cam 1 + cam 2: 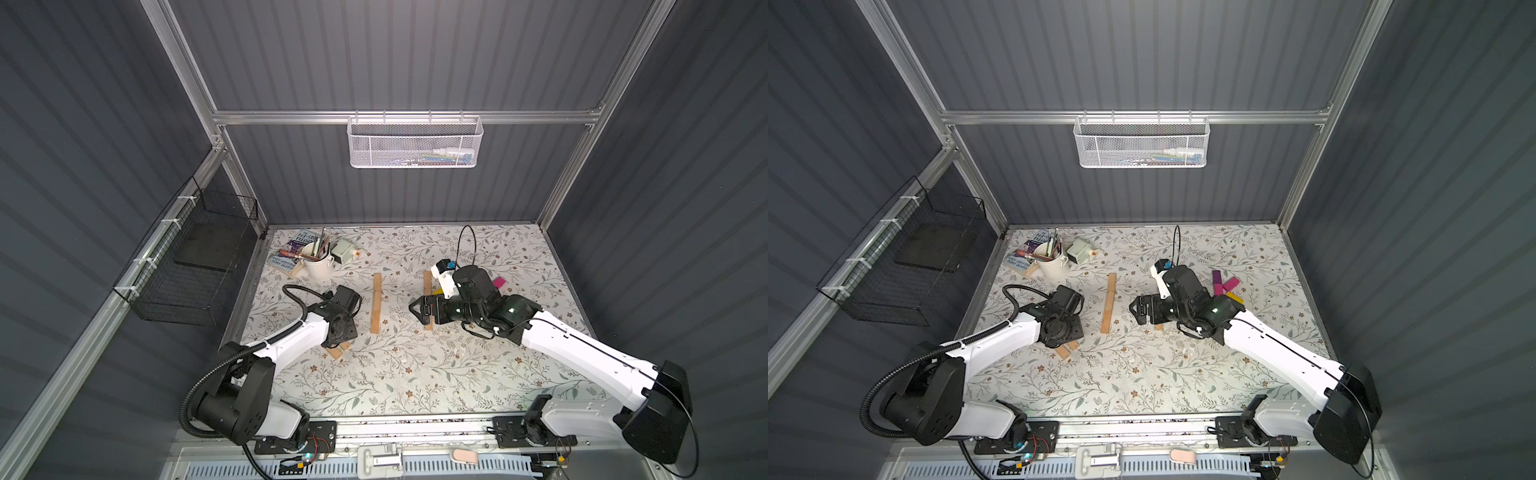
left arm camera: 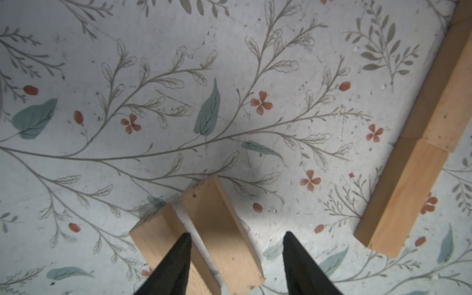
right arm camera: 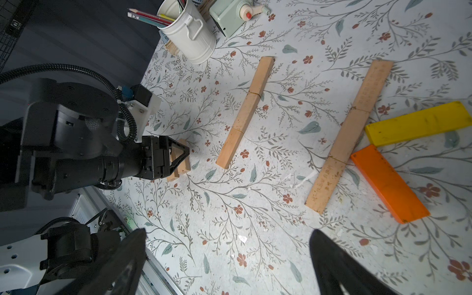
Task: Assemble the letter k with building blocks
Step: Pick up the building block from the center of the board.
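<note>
My left gripper will next lower its open fingers on either side of the tan block nearer the mid-table line (image 1: 345,345) (image 2: 223,236) and close them on the block's sides, because the block lies below, between them.
Three tan building blocks lie end to end in a straight line (image 1: 376,303) (image 1: 1108,303) (image 3: 245,112) in mid table. A second tan line (image 3: 350,135) lies to its right, partly under my right arm in both top views. Beside it lie a yellow block (image 3: 416,124), an orange block (image 3: 388,184) and pink and purple blocks (image 1: 1225,284). Two more tan blocks (image 2: 219,229) (image 1: 338,351) lie side by side at the near left. My left gripper (image 2: 237,233) points down and stands open astride one of them, with a gap at one finger. My right gripper (image 3: 228,230) (image 1: 413,309) hovers wide open, holding nothing.
A white cup of pencils (image 1: 319,262), a green sharpener (image 1: 345,251) and a book (image 1: 293,249) stand at the back left corner. A black wire basket (image 1: 195,270) hangs on the left wall. A white mesh basket (image 1: 415,141) hangs on the back wall.
</note>
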Robot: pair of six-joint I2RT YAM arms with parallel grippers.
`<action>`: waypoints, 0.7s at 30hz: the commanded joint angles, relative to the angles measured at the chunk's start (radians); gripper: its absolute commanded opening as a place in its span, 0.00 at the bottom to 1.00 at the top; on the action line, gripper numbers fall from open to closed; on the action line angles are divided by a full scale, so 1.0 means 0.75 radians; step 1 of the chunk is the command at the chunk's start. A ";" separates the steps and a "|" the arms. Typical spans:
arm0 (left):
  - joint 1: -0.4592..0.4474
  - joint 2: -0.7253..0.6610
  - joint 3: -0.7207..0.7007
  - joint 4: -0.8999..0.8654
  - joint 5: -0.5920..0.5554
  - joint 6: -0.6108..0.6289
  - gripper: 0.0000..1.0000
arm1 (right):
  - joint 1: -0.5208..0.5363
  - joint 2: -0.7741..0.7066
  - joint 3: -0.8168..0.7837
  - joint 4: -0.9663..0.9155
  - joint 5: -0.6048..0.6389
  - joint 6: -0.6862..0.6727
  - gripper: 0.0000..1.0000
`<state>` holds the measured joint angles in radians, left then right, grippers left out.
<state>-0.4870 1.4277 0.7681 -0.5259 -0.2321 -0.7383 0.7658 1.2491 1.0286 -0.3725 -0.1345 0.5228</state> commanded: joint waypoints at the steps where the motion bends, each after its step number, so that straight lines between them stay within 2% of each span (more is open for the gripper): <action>1: 0.016 0.026 -0.027 0.037 0.031 -0.020 0.56 | 0.002 -0.023 -0.002 -0.009 -0.002 -0.004 0.99; 8: 0.021 0.062 -0.035 0.063 0.048 -0.016 0.54 | 0.002 -0.023 0.000 -0.012 -0.003 -0.001 0.99; 13: 0.023 0.070 -0.052 0.084 0.063 -0.019 0.43 | 0.002 -0.019 0.003 -0.013 -0.006 0.001 0.99; 18: 0.025 0.071 -0.062 0.089 0.068 -0.016 0.38 | 0.002 -0.019 0.001 -0.013 -0.007 0.004 0.99; 21: 0.025 0.066 -0.065 0.093 0.070 -0.009 0.29 | 0.002 -0.019 -0.001 -0.012 -0.008 0.008 0.99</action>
<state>-0.4759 1.4704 0.7315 -0.4583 -0.1898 -0.7448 0.7654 1.2491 1.0286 -0.3729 -0.1345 0.5236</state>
